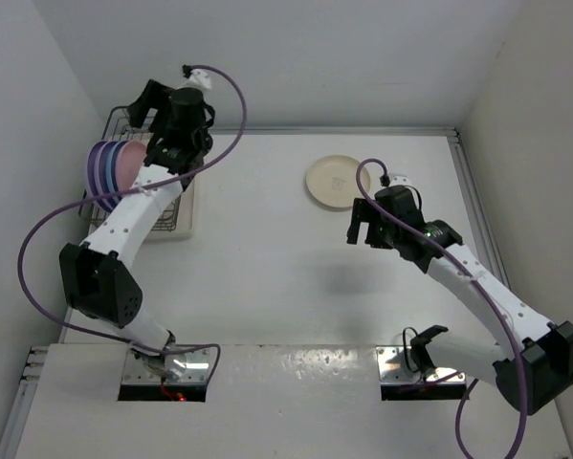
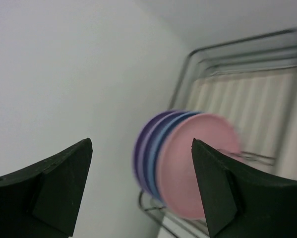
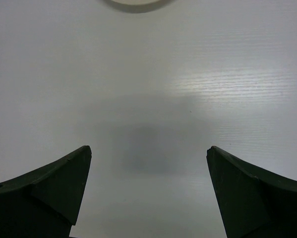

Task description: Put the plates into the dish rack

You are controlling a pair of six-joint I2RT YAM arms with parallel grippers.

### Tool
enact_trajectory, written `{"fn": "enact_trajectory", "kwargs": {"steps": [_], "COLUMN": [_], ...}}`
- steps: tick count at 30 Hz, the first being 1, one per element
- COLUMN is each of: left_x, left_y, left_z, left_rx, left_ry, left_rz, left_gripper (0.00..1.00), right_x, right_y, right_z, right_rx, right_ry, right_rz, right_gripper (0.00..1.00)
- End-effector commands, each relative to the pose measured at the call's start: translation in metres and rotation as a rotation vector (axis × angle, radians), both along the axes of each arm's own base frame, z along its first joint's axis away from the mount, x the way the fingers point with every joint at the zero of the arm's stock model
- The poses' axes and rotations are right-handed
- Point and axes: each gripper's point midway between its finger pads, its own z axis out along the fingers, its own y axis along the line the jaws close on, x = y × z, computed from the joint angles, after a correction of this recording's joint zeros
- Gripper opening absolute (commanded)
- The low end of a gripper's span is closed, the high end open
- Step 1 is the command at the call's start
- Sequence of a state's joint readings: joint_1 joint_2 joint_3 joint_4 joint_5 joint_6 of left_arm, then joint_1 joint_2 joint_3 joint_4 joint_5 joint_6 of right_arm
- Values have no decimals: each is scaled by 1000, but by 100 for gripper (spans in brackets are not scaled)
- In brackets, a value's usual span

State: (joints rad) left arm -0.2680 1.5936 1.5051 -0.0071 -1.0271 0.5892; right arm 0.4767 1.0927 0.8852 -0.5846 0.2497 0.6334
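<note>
The left gripper swings away from the rack next, then comes down to the cream plate's rack-side rim.
The dish rack stands at the far left of the table against the wall. Two lilac plates, a blue plate and a pink plate stand upright in it side by side. In the left wrist view the pink plate is nearest, with the blue plate and a purple one behind it. My left gripper is open and empty above the rack's far end. The cream plate lies flat on the table. My right gripper is open and empty, just short of it.
White walls close in the table on the left, far and right sides. The rack's wire frame and ribbed cream tray show behind the plates. Only the cream plate's near edge shows in the right wrist view.
</note>
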Motion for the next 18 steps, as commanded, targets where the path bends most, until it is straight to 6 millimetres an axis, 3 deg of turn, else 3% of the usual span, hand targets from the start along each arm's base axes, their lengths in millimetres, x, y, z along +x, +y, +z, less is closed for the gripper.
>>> {"fn": "enact_trajectory", "kwargs": {"steps": [1,2,3,4,5,6,7,9,10,11,14,18], "left_x": [-5,3,1,2,4,7,8,19,28,34,67,92], "left_y": [-92,-129,-164,-185,-218,-237,-266,-283,-295,-314,-333,-359], "left_z": [9,-1,-36,-54,-63,-102,-110,-134,-167,-161,-191,-222], "left_rx": [-120,-158,-194,-232,-306,-390,-482,-607,-701,-771,-884,-898], "left_ry": [66,117,245,306,353,456,484,527,581,573,566,547], "left_rz": [-387,-548,-635,-696,-823,-844,-951,-979,-953,-1005,-950,-931], "left_gripper": [86,86,86,86,86,86,86,85,85,85,85,85], "right_x": [6,8,11,12,11,13,12,10,9,7,0,-10], "right_y": [-2,-5,-8,-12,-10,-16,-17,-20,-21,-22,-29,-35], "right_z": [0,-1,-3,-7,-8,-9,-12,-17,-18,-19,-25,-36], "right_rx": [28,35,49,52,64,64,62,50,39,37,12,-8], "right_ry": [3,8,3,13,22,22,32,43,45,47,62,86], "right_rz": [-33,-44,-58,-74,-66,-83,-83,-82,-72,-77,-81,-89], "right_gripper": [100,100,100,100,100,100,100,100,100,100,100,100]}}
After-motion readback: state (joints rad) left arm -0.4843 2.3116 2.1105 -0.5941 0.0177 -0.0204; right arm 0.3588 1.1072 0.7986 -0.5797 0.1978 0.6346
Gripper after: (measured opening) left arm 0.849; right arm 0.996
